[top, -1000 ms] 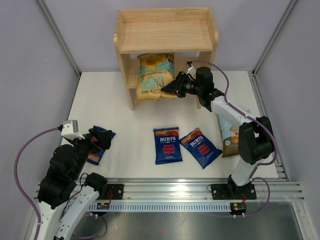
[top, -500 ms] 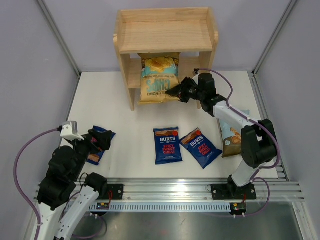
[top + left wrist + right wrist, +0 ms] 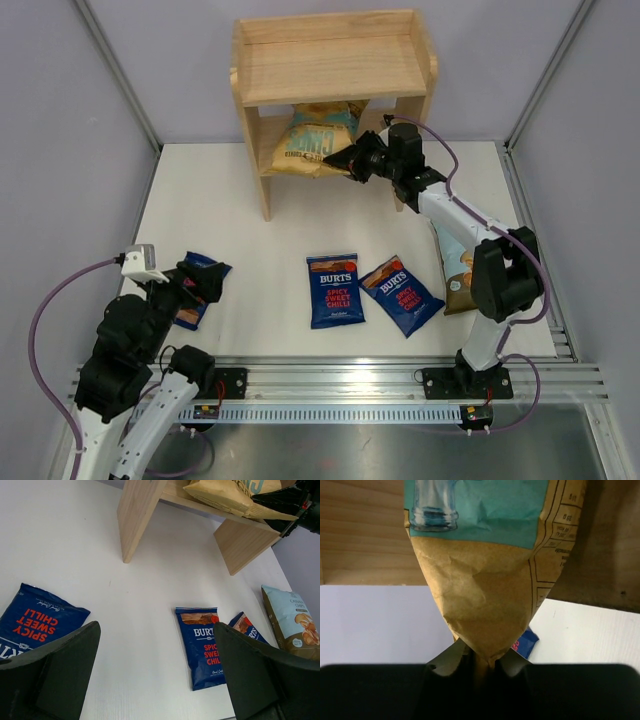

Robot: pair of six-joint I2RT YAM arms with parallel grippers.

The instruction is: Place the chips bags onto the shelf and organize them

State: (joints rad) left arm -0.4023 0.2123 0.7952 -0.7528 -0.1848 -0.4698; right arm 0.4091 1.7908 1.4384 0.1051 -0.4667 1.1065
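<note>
The tan-and-teal bag slides to the left in the top view in my right gripper next, which then opens, as bare wood point(image 3: 274, 137) shows between the bag and the shelf's opposite side panel.
My right gripper point(image 3: 352, 160) is shut on the edge of the tan-and-teal chips bag point(image 3: 318, 141), holding it on the lower tier of the wooden shelf point(image 3: 330, 60); the right wrist view shows the bag point(image 3: 485, 570) pinched between the fingers. Two dark-blue Burts bags point(image 3: 334, 290) point(image 3: 402, 294) lie flat mid-table. A third Burts bag point(image 3: 196, 292) lies at the left, beside my open, empty left gripper point(image 3: 200, 280). The pale-blue Cassava Chips bag point(image 3: 458, 268) lies at the right, partly under my right arm.
The shelf's top tier point(image 3: 325, 70) holds nothing. Grey walls close in the table on three sides. A metal rail point(image 3: 340, 385) runs along the near edge.
My right gripper has pushed the tan-and-teal bag from hanging off the lower tier's front further back into the shelf. The left arm has not moved.
</note>
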